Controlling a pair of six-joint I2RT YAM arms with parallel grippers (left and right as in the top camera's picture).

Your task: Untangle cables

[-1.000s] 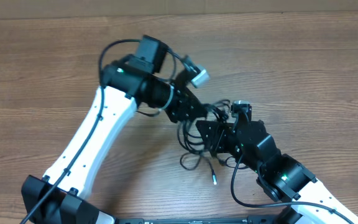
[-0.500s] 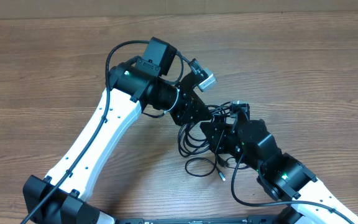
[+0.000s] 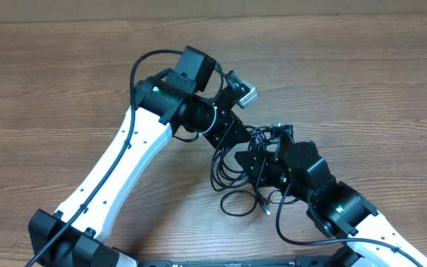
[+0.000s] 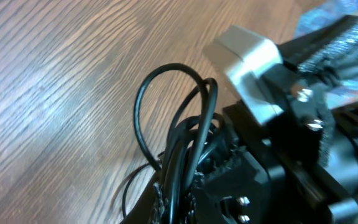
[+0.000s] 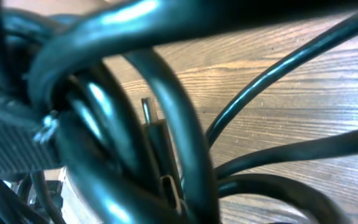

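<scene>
My left gripper moves to the left in the overhead view next, clear of the right gripper, and the bundle will slip out of its closed fingers. Bare tabletop lies on that side of it.
The cables (image 3: 227, 174) are a knotted black bundle at the table's middle, between my two grippers. A loose loop (image 3: 237, 205) trails toward the front and ends in a silvery tip (image 3: 267, 211). My left gripper (image 3: 233, 142) is shut on the bundle's upper side. In the left wrist view several strands (image 4: 178, 118) arch up out of its jaws (image 4: 176, 202). My right gripper (image 3: 253, 162) is pressed into the bundle from the right. In the right wrist view the strands (image 5: 135, 106) fill the picture and hide the fingers. A small plug end (image 5: 168, 186) shows among them.
The wooden table (image 3: 362, 81) runs all round the bundle. The two arms cross closely at the middle. The right arm's white wrist camera (image 4: 247, 53) stands just behind the strands in the left wrist view. The thicker black arm wire (image 3: 284, 226) loops beside the right arm.
My left arm has shifted slightly right and a little toward the front. The loose loop and silvery tip have slid right along the table. The right arm has barely moved.
</scene>
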